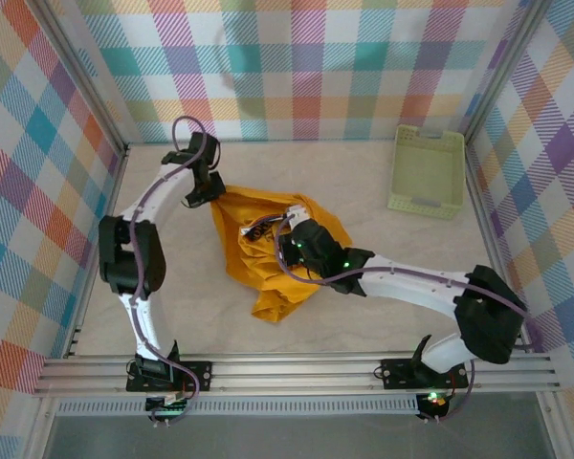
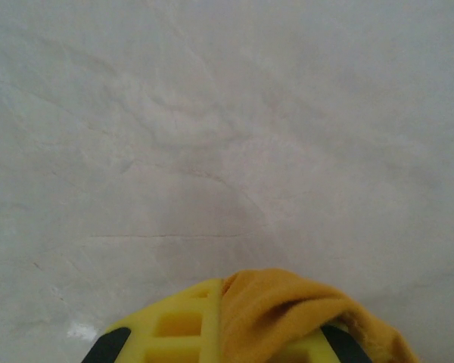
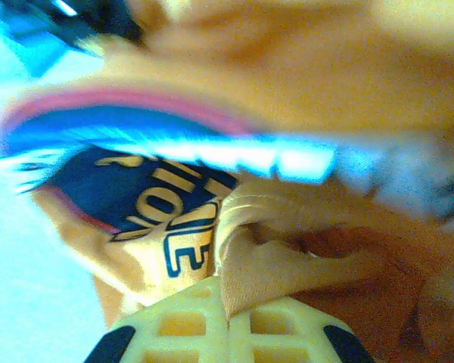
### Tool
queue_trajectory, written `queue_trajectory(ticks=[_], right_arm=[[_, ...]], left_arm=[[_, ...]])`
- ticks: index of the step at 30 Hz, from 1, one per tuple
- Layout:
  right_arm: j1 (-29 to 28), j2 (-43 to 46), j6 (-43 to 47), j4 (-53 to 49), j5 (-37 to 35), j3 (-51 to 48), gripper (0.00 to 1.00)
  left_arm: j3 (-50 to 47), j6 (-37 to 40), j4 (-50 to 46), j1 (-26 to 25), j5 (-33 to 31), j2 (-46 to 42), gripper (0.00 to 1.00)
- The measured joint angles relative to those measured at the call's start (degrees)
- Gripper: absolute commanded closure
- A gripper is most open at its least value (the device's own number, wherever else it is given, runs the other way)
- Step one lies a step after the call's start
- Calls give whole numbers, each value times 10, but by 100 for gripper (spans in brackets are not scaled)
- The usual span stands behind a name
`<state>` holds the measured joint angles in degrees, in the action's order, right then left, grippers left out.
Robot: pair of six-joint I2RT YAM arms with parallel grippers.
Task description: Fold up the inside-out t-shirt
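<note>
The left gripper comes back toward the middle of the heap next and releases the cloth, since the held edge is stretched out from the bunched shirt.
The mustard-yellow t-shirt [image 1: 273, 253] lies crumpled in the middle of the table, bunched between both arms. My left gripper [image 1: 207, 194] is at the shirt's far left corner, shut on an edge of the yellow cloth [image 2: 287, 310] just above the pale table surface. My right gripper [image 1: 289, 232] is over the middle of the heap, shut on a fold of the fabric [image 3: 272, 265]. The dark navy print with lettering [image 3: 147, 197] shows in the right wrist view, left of the pinched fold. Much of the shirt is hidden under the right arm.
A pale green plastic basket [image 1: 427, 172] stands at the back right of the table. Checked walls close in the left, back and right sides. A metal rail [image 1: 297, 371] runs along the near edge by the arm bases.
</note>
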<state>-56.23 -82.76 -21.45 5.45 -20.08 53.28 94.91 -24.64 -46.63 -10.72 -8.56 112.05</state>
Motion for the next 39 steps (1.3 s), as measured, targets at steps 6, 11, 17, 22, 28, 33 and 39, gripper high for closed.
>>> queue_trajectory(ticks=[6,11,17,22,28,33,39], right_arm=[[0,72,15,41,88,-13,100],[4,148,32,45,108,-52,100],[57,263,40,34,123,-92,100],[87,285,38,29,139,-135,100],[90,285,31,6,155,-164,100],[90,285,26,7,161,-164,100],[90,285,26,-3,161,-162,100]], left_arm=[[7,0,-32,0,-11,114,100],[16,0,-43,0,-47,129,98],[-83,-8,-23,7,-70,67,74],[-187,-13,-16,5,-63,-52,47],[-260,-3,38,-111,-19,-306,34],[-320,19,135,-251,80,-420,35],[-398,42,201,-291,177,-400,33]])
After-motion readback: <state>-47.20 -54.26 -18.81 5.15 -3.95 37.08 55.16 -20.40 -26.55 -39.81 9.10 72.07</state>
